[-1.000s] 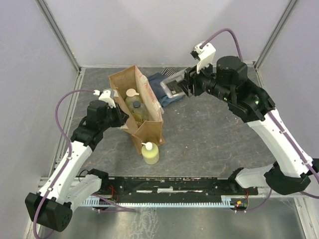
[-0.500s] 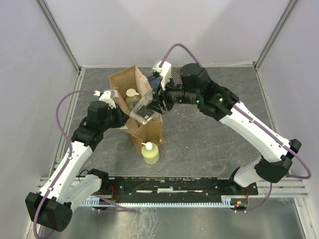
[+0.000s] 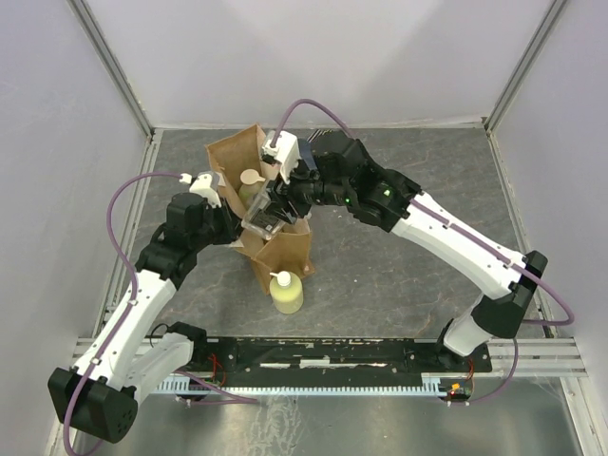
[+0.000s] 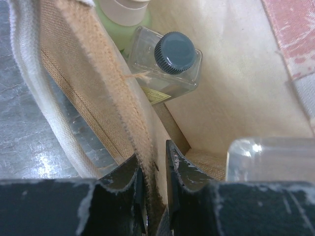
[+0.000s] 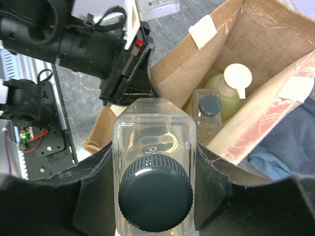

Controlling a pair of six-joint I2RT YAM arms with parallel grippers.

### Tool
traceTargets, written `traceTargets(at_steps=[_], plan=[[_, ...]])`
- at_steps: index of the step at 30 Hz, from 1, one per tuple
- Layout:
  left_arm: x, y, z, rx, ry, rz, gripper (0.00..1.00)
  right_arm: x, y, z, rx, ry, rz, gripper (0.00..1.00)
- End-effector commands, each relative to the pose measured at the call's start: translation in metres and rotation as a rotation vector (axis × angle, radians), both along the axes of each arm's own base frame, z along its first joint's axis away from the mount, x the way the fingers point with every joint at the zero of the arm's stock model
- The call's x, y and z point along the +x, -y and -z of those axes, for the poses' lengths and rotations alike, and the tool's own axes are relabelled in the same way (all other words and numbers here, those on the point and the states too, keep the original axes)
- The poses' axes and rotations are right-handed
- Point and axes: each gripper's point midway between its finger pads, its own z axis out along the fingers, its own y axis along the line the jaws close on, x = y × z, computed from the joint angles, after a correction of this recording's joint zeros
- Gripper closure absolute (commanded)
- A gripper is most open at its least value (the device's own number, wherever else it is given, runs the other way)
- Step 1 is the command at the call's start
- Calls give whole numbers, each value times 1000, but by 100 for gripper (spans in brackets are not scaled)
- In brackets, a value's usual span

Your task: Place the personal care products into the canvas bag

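The square bottle will next go down with my right gripper into the free gap below, beside the other clear bottle, and be released, as the gap leaves room in the bag [image 3: 285, 252].
The tan canvas bag [image 3: 285, 252] stands open at centre left. My left gripper [image 4: 155, 169] is shut on its near wall [image 4: 118, 98] and also shows in the top view [image 3: 231, 228]. My right gripper [image 5: 155, 152] is shut on a clear square bottle with a dark cap [image 5: 155, 194] and holds it over the bag's opening [image 3: 266, 217]. That bottle's base shows in the left wrist view [image 4: 270, 157]. Inside the bag are the green bottle with a beige cap [image 5: 231, 81] and another clear bottle [image 5: 209, 110]. The yellow pump bottle [image 3: 287, 293] stands on the table in front of the bag.
Folded blue cloth [image 5: 280, 157] lies just to the right of the bag, mostly hidden under my right arm in the top view. Grey walls and a metal frame [image 3: 114, 66] enclose the table. The mounting rail [image 3: 332, 353] runs along the near edge.
My right arm has swung left from over the blue cloths to above the bag's opening, carrying the clear bottle. My left arm and the bag have not moved.
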Motion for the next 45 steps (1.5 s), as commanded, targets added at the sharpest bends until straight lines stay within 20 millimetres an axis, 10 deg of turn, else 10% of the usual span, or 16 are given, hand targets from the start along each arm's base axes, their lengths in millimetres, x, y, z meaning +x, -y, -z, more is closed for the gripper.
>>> traceTargets(at_steps=[1,9,45], plan=[[-2,8,-26,-26,65,57,74,15,-3,-84,185,212,45,100],[-3,10,-30,-33,71,67,74,26,-7,-113,212,270,72,100],[-12,10,-51,-42,102,84,74,72,-61,79,-122,75,71,100]])
